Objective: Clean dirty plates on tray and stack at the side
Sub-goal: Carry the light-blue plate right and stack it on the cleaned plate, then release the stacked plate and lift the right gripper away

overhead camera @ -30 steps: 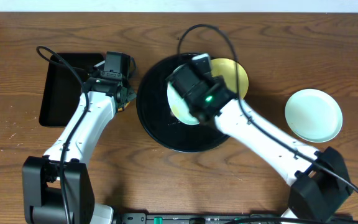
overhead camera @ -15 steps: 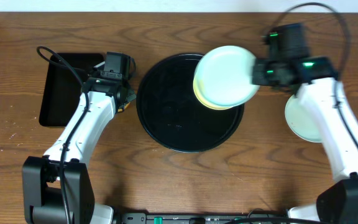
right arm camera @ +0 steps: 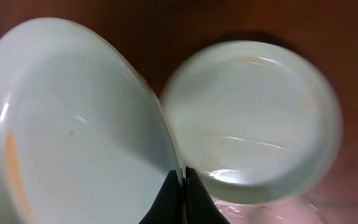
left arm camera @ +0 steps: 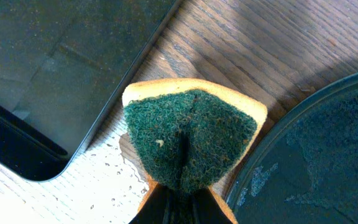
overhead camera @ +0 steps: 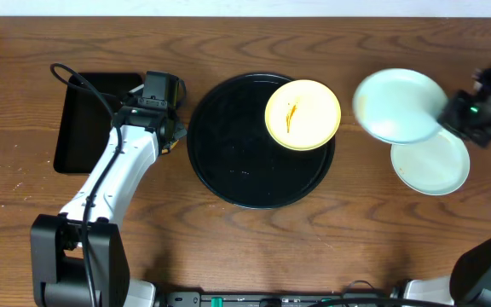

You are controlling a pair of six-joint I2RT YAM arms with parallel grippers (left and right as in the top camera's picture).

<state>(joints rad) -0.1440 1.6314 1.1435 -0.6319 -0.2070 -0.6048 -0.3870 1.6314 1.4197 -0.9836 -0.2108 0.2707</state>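
Note:
The plate in my right gripper hangs off-center, so my right gripper will bring it back, to the right in the overhead view and down onto the second light blue plate (overhead camera: 433, 164) (right arm camera: 257, 121), then release it.
The round black tray (overhead camera: 228, 162) sits mid-table with a pale yellow plate (overhead camera: 303, 114), streaked orange, on its upper right rim. My right gripper (overhead camera: 447, 112) is shut on the rim of a light blue plate (overhead camera: 396, 106) and holds it above the table. The held plate shows in the right wrist view (right arm camera: 73, 143) with an orange smear at its left. A second light blue plate (overhead camera: 433, 162) lies on the table at the right, just below it, and appears in the right wrist view (right arm camera: 253, 118). My left gripper (left arm camera: 180, 202) is shut on a green-and-yellow sponge (left arm camera: 191, 140), beside the tray's left rim (left arm camera: 303, 155).
A rectangular black tray (overhead camera: 83, 119) lies at the far left, also in the left wrist view (left arm camera: 48, 68). Water drops lie on the wood under the sponge. The table's back edge runs along the top.
My right arm has carried the light blue plate from the tray rightward to above the plate lying at the side. The yellow plate is now uncovered. The left arm has not moved.

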